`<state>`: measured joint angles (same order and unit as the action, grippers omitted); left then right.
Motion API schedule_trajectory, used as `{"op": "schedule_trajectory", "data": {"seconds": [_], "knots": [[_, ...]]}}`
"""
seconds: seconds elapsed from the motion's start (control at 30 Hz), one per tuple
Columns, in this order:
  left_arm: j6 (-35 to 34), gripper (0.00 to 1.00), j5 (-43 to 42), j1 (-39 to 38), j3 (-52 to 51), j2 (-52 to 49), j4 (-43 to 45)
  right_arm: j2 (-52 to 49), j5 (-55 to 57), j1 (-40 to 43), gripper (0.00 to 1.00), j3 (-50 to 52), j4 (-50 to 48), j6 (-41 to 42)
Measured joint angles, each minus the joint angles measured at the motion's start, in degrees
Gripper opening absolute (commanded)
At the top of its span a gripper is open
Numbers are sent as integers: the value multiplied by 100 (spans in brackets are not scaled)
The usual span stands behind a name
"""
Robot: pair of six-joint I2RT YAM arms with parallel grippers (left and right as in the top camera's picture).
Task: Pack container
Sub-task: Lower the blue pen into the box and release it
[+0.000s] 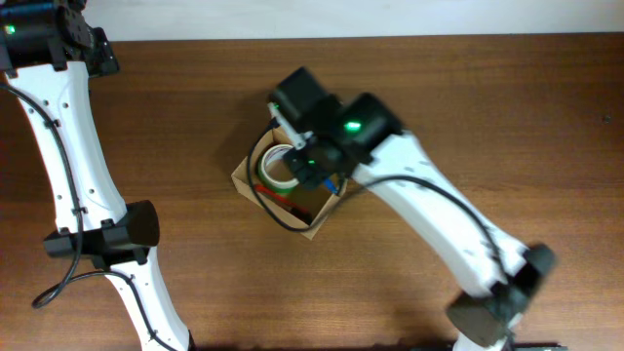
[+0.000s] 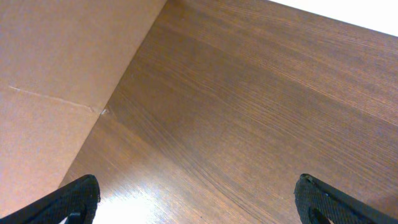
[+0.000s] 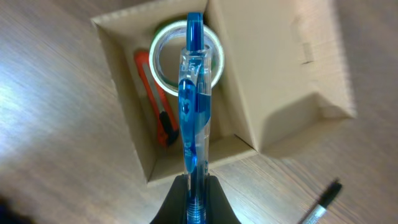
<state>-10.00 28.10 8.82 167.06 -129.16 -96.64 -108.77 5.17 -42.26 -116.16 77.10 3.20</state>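
My right gripper should go down into the box next and turn parallel to the box's side beside the utility knife (image 3: 159,109), because the pen (image 3: 194,93) crosses above the tape.
The container (image 3: 130,137) is a tan cardboard box standing open, its lid flap (image 3: 273,68) folded out to the right. Inside lie a roll of clear tape (image 3: 214,46) and an orange-red utility knife (image 3: 159,109). My right gripper (image 3: 196,182) is shut on a translucent blue pen (image 3: 194,93), which points forward over the box's open top. From overhead, the right wrist (image 1: 341,127) covers most of the container (image 1: 304,224). My left gripper (image 2: 199,190) stands wide open over bare wood, far from the box, with nothing between its fingers.
A black marker (image 3: 323,202) lies on the table just right of the box's near side. A tan cardboard panel (image 2: 56,81) rises beside the left gripper. The left arm (image 1: 73,166) runs along the table's left side.
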Motion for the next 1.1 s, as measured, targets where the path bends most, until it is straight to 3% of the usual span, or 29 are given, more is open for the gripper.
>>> {"op": "schedule_trajectory", "data": {"seconds": [0.37, 1.1], "knots": [[0, 100, 2, 0, 0, 0, 0, -1408, -590, -28, 4, 24, -538, -59], [0, 100, 2, 0, 0, 2, 0, -1971, -1259, -313, 4, 101, -863, -645]]}}
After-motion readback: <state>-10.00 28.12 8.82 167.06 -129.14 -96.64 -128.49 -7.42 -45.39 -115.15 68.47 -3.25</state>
